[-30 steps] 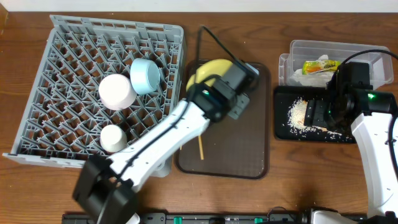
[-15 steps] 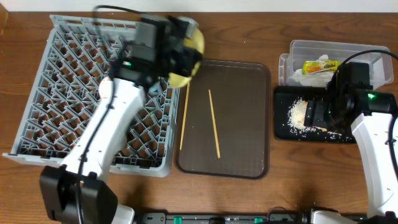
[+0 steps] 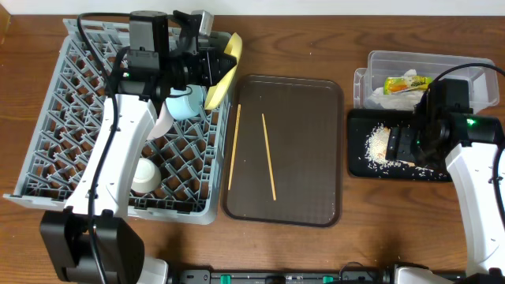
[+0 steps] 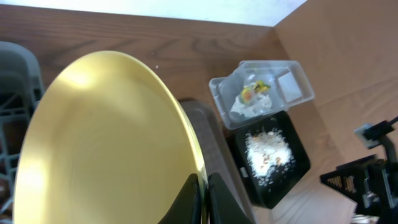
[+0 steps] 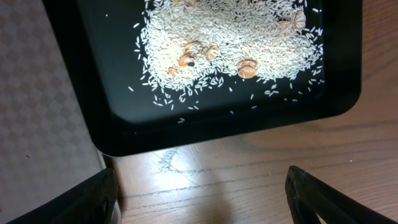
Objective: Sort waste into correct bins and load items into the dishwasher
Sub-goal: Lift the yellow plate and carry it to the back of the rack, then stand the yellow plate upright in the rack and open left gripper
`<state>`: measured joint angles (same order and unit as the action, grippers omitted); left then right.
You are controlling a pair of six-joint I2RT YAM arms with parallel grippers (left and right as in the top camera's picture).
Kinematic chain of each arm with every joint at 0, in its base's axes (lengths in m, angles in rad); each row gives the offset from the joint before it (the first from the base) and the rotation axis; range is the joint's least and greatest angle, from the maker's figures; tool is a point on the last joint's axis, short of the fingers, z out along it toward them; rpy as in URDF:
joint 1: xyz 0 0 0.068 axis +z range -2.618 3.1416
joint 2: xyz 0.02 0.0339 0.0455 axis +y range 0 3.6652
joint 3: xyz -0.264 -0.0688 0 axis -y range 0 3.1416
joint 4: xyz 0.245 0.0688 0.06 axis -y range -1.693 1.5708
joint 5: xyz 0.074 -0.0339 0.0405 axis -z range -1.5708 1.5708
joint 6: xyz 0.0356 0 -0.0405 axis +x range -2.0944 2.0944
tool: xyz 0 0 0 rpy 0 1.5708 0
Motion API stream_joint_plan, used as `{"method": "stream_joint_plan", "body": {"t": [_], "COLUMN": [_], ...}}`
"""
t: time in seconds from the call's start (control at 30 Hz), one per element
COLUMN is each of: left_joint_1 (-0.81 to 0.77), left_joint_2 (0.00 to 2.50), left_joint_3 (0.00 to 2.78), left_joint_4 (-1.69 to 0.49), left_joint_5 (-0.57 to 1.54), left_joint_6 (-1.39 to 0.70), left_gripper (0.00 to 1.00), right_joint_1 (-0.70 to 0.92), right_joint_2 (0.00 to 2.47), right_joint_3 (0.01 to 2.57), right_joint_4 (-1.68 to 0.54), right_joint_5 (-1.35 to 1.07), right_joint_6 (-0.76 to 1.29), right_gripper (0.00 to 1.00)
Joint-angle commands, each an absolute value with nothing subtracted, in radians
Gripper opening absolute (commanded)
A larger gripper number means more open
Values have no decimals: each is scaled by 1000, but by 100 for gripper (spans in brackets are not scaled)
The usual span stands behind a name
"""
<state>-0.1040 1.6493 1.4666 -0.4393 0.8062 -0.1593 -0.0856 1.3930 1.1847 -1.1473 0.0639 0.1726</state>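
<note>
My left gripper lowers the yellow plate, already on edge, into the rack's slots beside the light blue bowl [image 3: 187, 102] next. It then releases the plate's rim, since the slots are below it.
My left gripper [image 4: 204, 202] is shut on the rim of the yellow plate [image 4: 106, 143]. It holds the plate [image 3: 224, 72] on edge over the right side of the grey dish rack [image 3: 63, 150]. The light blue bowl [image 3: 187, 102], a white bowl [image 3: 164, 122] and a small white cup [image 3: 144, 175] sit in the rack. Two chopsticks [image 3: 268, 166] lie on the brown tray [image 3: 316, 158]. My right gripper [image 5: 202, 193] is open and empty over the black tray [image 3: 359, 162], which holds rice scraps [image 5: 236, 37]. The clear tub [image 3: 458, 67] holds the yellow-green wrapper [image 3: 404, 84].
The brown tray lies between the rack and the black tray. The clear tub stands behind the black tray at the far right. Bare wood table shows along the front edge [image 5: 249, 174].
My left arm lifted the yellow plate off the brown tray and carried it left and back over the rack, uncovering both chopsticks. The right arm has not moved.
</note>
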Motion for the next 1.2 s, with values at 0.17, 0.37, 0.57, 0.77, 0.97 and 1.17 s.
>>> {"method": "stream_joint_plan", "body": {"t": [0.17, 0.37, 0.57, 0.77, 0.97, 1.17], "left_joint_1": [-100, -100, -97, -68, -9, -4], "left_joint_2": [1663, 1702, 1777, 1788, 1757, 1625], "left_joint_3": [1477, 1476, 1476, 1476, 1476, 1476], "left_joint_4": [-400, -416, -425, -424, -410, -433], "left_joint_5": [841, 823, 784, 611, 613, 616], "left_joint_6": [-236, -242, -241, -236, -226, -223], "left_gripper": [6, 6, 6, 22, 69, 86], "right_joint_1": [-97, -97, -97, -97, -97, -97], "right_joint_2": [1385, 1385, 1385, 1385, 1385, 1385], "right_joint_3": [1204, 1204, 1204, 1204, 1204, 1204], "right_joint_4": [-1148, -1149, -1152, -1156, -1156, -1156], "right_joint_5": [70, 70, 70, 70, 70, 70], "right_joint_6": [183, 183, 183, 183, 183, 183], "right_gripper": [85, 84, 84, 84, 84, 85]}}
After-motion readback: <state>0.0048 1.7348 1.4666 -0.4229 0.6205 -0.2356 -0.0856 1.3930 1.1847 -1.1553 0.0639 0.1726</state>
